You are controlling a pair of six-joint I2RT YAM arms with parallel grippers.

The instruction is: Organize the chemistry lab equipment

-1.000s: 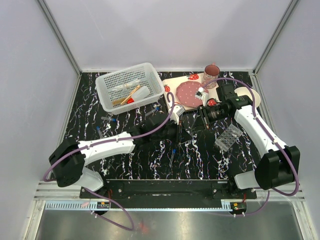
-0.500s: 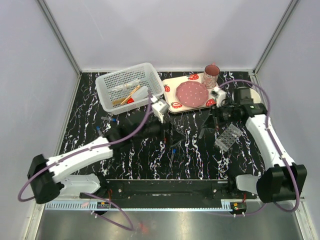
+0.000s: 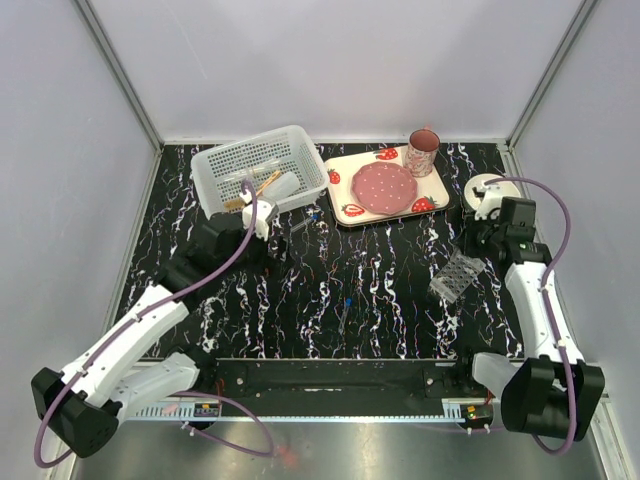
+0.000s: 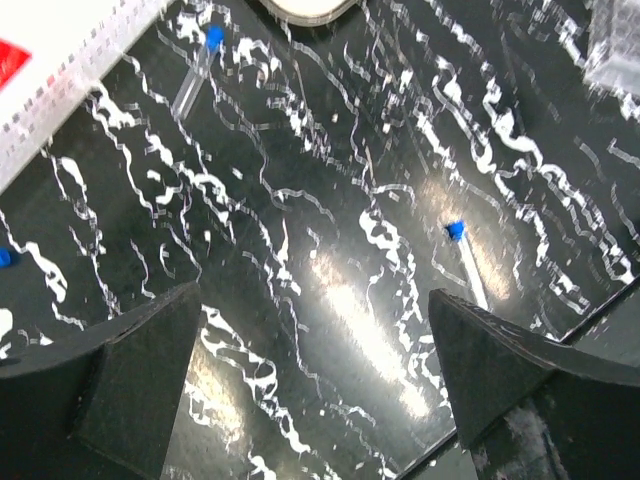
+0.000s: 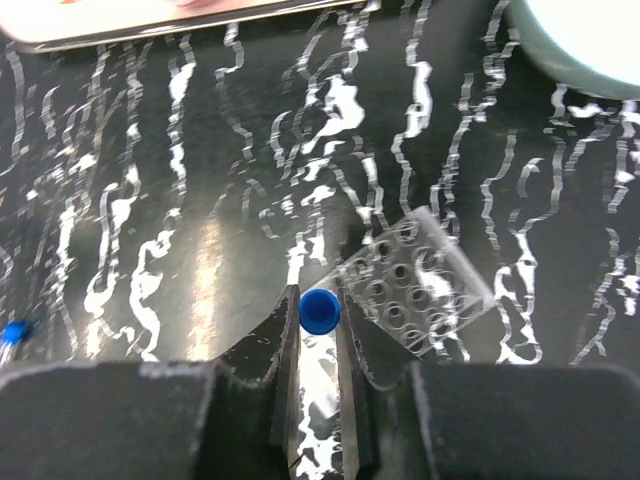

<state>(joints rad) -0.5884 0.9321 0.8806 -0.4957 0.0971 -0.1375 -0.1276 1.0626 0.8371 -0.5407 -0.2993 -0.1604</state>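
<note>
My right gripper shifts and lowers onto the rack's far corner hole next, freeing the vial, since this hole lies below, to the right in the wrist view.
In the right wrist view my right gripper is shut on a tiny blue-capped vial, held just left of the clear grid tube rack. From above, the right gripper hangs just beyond the rack. My left gripper is open and holds nothing above the dark table. Loose blue-capped vials lie ahead of it. In the top view the left gripper sits near the white basket, which holds a white squeeze bottle and a wooden-handled tool.
The strawberry-print tray with a pink plate and mug stands at the back centre. A round white bowl sits behind the right wrist. A small vial lies mid-table.
The left arm pulled back left from the table's middle and its gripper opened. The right arm swung right, away from the tray, carrying the vial toward the rack.
</note>
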